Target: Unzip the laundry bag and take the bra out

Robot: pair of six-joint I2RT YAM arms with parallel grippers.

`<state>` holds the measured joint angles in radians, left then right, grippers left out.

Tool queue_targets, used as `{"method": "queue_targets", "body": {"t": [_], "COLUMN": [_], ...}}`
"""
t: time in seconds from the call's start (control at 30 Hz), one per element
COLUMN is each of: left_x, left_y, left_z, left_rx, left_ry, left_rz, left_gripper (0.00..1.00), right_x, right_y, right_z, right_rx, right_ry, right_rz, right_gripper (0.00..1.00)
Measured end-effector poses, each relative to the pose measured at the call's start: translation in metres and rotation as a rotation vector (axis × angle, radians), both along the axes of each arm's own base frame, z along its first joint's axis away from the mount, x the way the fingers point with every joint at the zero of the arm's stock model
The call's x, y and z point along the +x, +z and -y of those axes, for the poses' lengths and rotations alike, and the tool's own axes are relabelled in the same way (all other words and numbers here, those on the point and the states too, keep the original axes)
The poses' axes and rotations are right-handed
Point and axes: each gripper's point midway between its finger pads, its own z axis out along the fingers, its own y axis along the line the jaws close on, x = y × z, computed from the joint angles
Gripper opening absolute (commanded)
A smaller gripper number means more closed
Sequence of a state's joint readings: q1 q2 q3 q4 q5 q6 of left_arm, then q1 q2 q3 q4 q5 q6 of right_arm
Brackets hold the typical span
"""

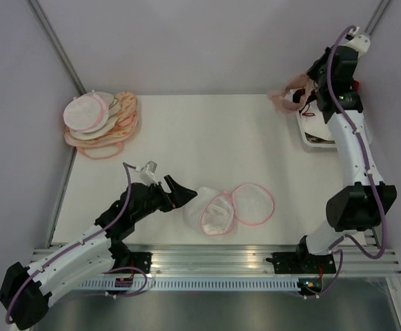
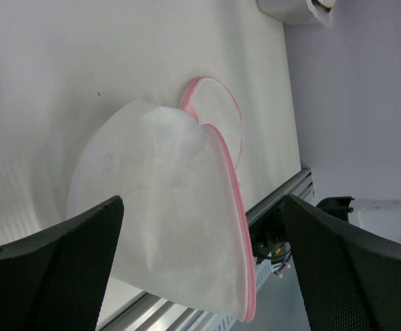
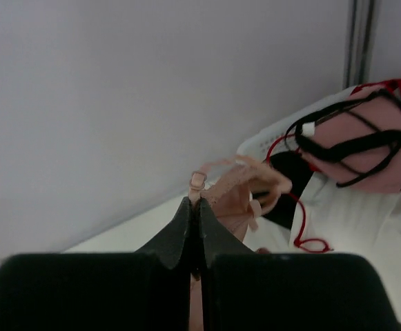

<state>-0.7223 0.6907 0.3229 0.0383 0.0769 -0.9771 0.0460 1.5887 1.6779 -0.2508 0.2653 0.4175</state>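
Observation:
The bra (image 1: pixel 286 93) still hangs outside the tray's rim, so my right gripper will next go down onto the garments in the white tray (image 1: pixel 315 120) below it to release the bra.
The laundry bag (image 1: pixel 217 210) lies open near the table's front middle, a white mesh pouch with a pink zip rim, its flat disc half (image 1: pixel 252 203) flopped to the right. In the left wrist view the bag (image 2: pixel 165 221) fills the space between my open fingers. My left gripper (image 1: pixel 179 193) is open just left of the bag. My right gripper (image 1: pixel 304 88) is raised at the back right and shut on a strap of the pale pink-beige bra (image 1: pixel 286 93), which hangs in the air. In the right wrist view the bra (image 3: pixel 238 196) dangles from my gripper (image 3: pixel 195 201).
A stack of similar pink- and orange-rimmed pouches (image 1: pixel 100 121) sits at the back left. A white tray (image 1: pixel 308 131) with black, white and red-strapped garments (image 3: pixel 366 138) stands at the back right under my right arm. Grey walls close in on three sides.

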Motion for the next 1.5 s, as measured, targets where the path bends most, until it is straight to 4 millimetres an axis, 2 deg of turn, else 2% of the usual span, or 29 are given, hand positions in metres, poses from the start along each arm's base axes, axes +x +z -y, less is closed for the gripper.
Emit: {"method": "queue_targets", "body": {"t": [0.07, 0.23, 0.3, 0.37, 0.43, 0.5, 0.53, 0.57, 0.6, 0.63, 0.7, 0.73, 0.77, 0.8, 0.83, 0.9, 0.97, 1.0, 1.07, 1.17, 1.23, 1.3, 1.37, 1.4, 1.43, 1.5], "left_x": [0.000, -0.002, -0.003, -0.004, -0.004, -0.004, -0.004, -0.005, -0.005, -0.005, -0.006, -0.007, -0.007, -0.007, -0.007, -0.008, -0.008, -0.008, -0.009, -0.010, -0.010, -0.010, -0.010, -0.010, -0.011, -0.014], "left_y": [0.005, 0.012, 0.011, 0.009, 0.008, 0.006, 0.005, 0.004, 0.003, 0.003, 0.002, 0.001, 0.001, 0.000, 0.000, 0.000, 0.001, 0.002, 0.005, 0.009, 0.012, 0.014, 0.014, 0.014, 0.012, 0.010], "left_z": [0.001, -0.001, -0.002, -0.003, -0.003, -0.003, -0.003, -0.003, -0.003, -0.003, -0.004, -0.004, -0.004, -0.004, -0.005, -0.005, -0.004, -0.004, -0.003, -0.004, -0.004, -0.004, -0.004, -0.004, -0.003, 0.002], "left_rx": [-0.003, -0.006, 0.000, 0.005, 0.009, 0.015, 0.018, 0.020, 0.022, 0.022, 0.025, 0.028, 0.030, 0.031, 0.034, 0.037, 0.036, 0.036, 0.033, 0.030, 0.027, 0.026, 0.028, 0.034, 0.044, 0.067], "left_ry": [-0.006, -0.010, -0.011, -0.011, -0.012, -0.012, -0.013, -0.013, -0.015, -0.015, -0.016, -0.016, -0.016, -0.017, -0.018, -0.021, -0.028, -0.031, -0.037, -0.041, -0.042, -0.043, -0.048, -0.056, -0.069, -0.118], "left_rz": [0.007, 0.024, 0.021, 0.016, 0.012, 0.005, 0.001, -0.003, -0.005, -0.006, -0.009, -0.012, -0.014, -0.015, -0.015, -0.014, -0.011, -0.010, -0.003, 0.012, 0.022, 0.031, 0.037, 0.040, 0.042, 0.046], "left_gripper": [1.00, 1.00, 1.00, 1.00, 1.00, 1.00, 1.00, 1.00, 1.00, 1.00, 1.00, 1.00, 1.00, 1.00, 1.00, 1.00, 1.00, 1.00, 1.00, 1.00, 1.00, 1.00, 1.00, 1.00, 1.00, 1.00], "right_x": [0.015, 0.033, 0.035, 0.041, 0.052, 0.064, 0.070, 0.073, 0.074, 0.070, 0.055, 0.044, 0.037, 0.035, 0.036, 0.039, 0.041, 0.039, 0.032, 0.026, 0.022, 0.014, 0.002, -0.007, -0.017, -0.045], "right_y": [0.022, 0.083, 0.085, 0.067, 0.025, -0.033, -0.082, -0.118, -0.164, -0.210, -0.283, -0.310, -0.326, -0.329, -0.322, -0.306, -0.292, -0.286, -0.267, -0.222, -0.175, -0.128, -0.087, -0.074, -0.066, -0.071], "right_z": [0.034, 0.110, 0.131, 0.145, 0.156, 0.160, 0.161, 0.161, 0.158, 0.155, 0.147, 0.143, 0.140, 0.139, 0.140, 0.140, 0.138, 0.136, 0.130, 0.118, 0.104, 0.080, 0.043, 0.021, -0.003, -0.055], "right_rx": [0.022, 0.027, 0.021, 0.021, 0.029, 0.051, 0.068, 0.081, 0.101, 0.120, 0.156, 0.168, 0.179, 0.183, 0.183, 0.187, 0.186, 0.186, 0.181, 0.144, 0.113, 0.081, 0.049, 0.035, 0.025, 0.013], "right_ry": [-0.055, -0.199, -0.255, -0.297, -0.327, -0.342, -0.346, -0.346, -0.339, -0.338, -0.333, -0.335, -0.339, -0.344, -0.346, -0.344, -0.332, -0.322, -0.294, -0.244, -0.203, -0.144, -0.065, -0.018, 0.036, 0.159], "right_rz": [0.052, 0.192, 0.201, 0.165, 0.084, -0.029, -0.125, -0.194, -0.284, -0.377, -0.521, -0.578, -0.604, -0.603, -0.586, -0.549, -0.514, -0.500, -0.472, -0.410, -0.332, -0.250, -0.173, -0.147, -0.124, -0.129], "right_gripper": [0.00, 0.01, 0.00, 0.00, 0.00, 0.01, 0.01, 0.00, 0.00, 0.00, 0.00, 0.00, 0.01, 0.00, 0.12, 0.45, 0.59, 0.77, 0.98, 0.98, 0.98, 0.98, 0.98, 0.98, 0.98, 0.98]}}
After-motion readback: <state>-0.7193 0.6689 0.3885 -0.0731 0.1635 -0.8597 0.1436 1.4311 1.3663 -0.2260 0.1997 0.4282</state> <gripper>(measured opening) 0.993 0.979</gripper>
